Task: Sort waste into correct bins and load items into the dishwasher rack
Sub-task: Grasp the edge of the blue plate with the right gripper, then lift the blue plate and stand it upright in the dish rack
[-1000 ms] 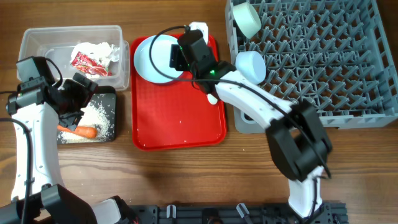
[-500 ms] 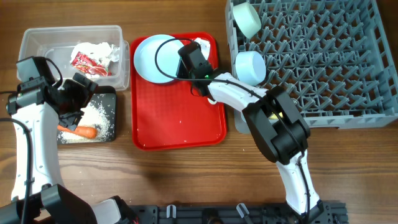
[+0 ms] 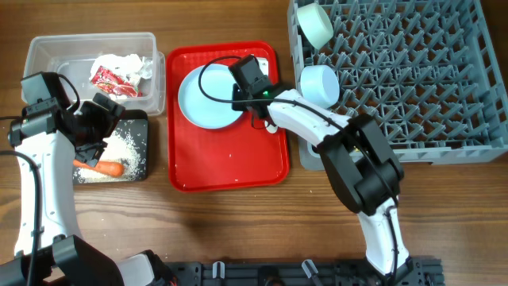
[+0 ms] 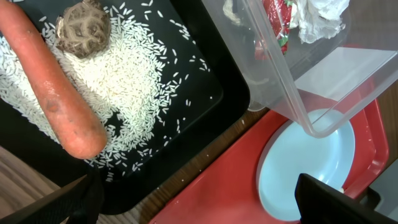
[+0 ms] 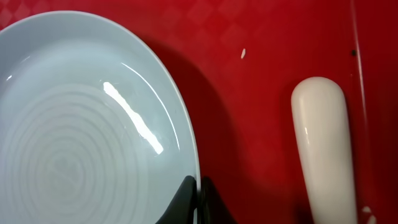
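Observation:
I will lift the plate [image 3: 202, 99] up and outward with my right gripper, tilt it into the rack slots [image 3: 352, 28] beside the pale green bowl and let it go, because those slots are empty.
A light blue plate [image 3: 202, 99] lies on the red tray [image 3: 230, 155], a little back of its middle. My right gripper [image 3: 238, 93] is shut on the plate's right rim; in the right wrist view the fingertips [image 5: 198, 200] pinch the edge of the plate [image 5: 81, 124]. A white spoon [image 5: 323, 149] lies on the tray to its right. The left gripper [image 3: 99, 131] hangs open over the black tray [image 3: 136, 127], which holds a carrot [image 4: 56, 93], a brown lump [image 4: 84, 28] and rice [image 4: 137, 81]. The clear tub [image 3: 48, 56] holds the wrapper [image 3: 117, 75].
The grey dishwasher rack [image 3: 413, 71] stands at the back right, with a pale green bowl [image 3: 315, 24] and a light blue bowl [image 3: 320, 84] along its left side. The clear tub's corner [image 4: 298, 106] overhangs the gap between the black tray and the red tray.
The right gripper closed on the plate's rim, and the plate slid from the red tray's back left corner toward its middle. The left arm stayed still.

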`<state>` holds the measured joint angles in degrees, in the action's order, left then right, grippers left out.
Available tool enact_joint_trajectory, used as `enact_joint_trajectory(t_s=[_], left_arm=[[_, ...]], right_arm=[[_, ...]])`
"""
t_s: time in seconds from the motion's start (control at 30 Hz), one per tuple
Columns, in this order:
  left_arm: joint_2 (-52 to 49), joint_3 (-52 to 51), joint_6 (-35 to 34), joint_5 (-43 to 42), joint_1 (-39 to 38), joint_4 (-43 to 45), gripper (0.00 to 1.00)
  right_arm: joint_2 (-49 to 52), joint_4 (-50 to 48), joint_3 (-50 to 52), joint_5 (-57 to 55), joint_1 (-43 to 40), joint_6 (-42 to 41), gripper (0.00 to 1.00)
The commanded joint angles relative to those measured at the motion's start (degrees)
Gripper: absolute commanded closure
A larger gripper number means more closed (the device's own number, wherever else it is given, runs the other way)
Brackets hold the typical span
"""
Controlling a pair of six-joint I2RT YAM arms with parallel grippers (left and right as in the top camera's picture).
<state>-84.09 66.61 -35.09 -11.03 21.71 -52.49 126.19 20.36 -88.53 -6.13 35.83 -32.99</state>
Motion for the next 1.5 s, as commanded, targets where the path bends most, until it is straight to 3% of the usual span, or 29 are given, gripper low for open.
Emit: enact_joint_trajectory(t_s=[0.0, 0.2, 0.3, 0.5, 0.63, 0.8, 0.9, 1.1, 1.47], left_arm=[[0.3, 0.0, -0.1, -0.5, 0.3, 0.2, 0.0], [0.3, 0.0, -0.1, -0.5, 0.3, 0.2, 0.0], [0.3, 0.0, -0.1, -0.5, 0.3, 0.2, 0.0], [0.3, 0.0, -0.1, -0.5, 0.3, 0.2, 0.0], [0.3, 0.0, -0.1, -0.5, 0.3, 0.2, 0.0], [0.3, 0.0, -0.1, -0.5, 0.3, 0.2, 0.0], [0.3, 0.0, -0.1, -0.5, 0.3, 0.2, 0.0], [0.3, 0.0, -0.1, -0.5, 0.3, 0.2, 0.0], [0.3, 0.0, -0.1, -0.5, 0.3, 0.2, 0.0]], right_arm=[[-9.0, 2.9, 0.9, 0.0, -0.3, 12.0, 0.96], [-26.7, 7.7, 0.9, -13.4, -0.3, 22.4, 0.96], [-33.9, 7.8, 0.9, -30.1, -0.4, 25.8, 0.96], [-36.3, 4.2, 0.9, -53.0, -5.9, 35.8, 0.96], [-35.6, -3.1, 0.9, -52.9, -16.3, 38.1, 0.96], [-30.7, -13.6, 0.9, -45.6, -25.6, 51.1, 0.96], [-25.4, -20.3, 0.9, -45.1, -26.6, 59.4, 0.96], [-15.6, -30.2, 0.9, -42.8, -26.6, 63.2, 0.96], [-6.7, -28.2, 0.9, -37.4, -25.3, 62.8, 0.94]])
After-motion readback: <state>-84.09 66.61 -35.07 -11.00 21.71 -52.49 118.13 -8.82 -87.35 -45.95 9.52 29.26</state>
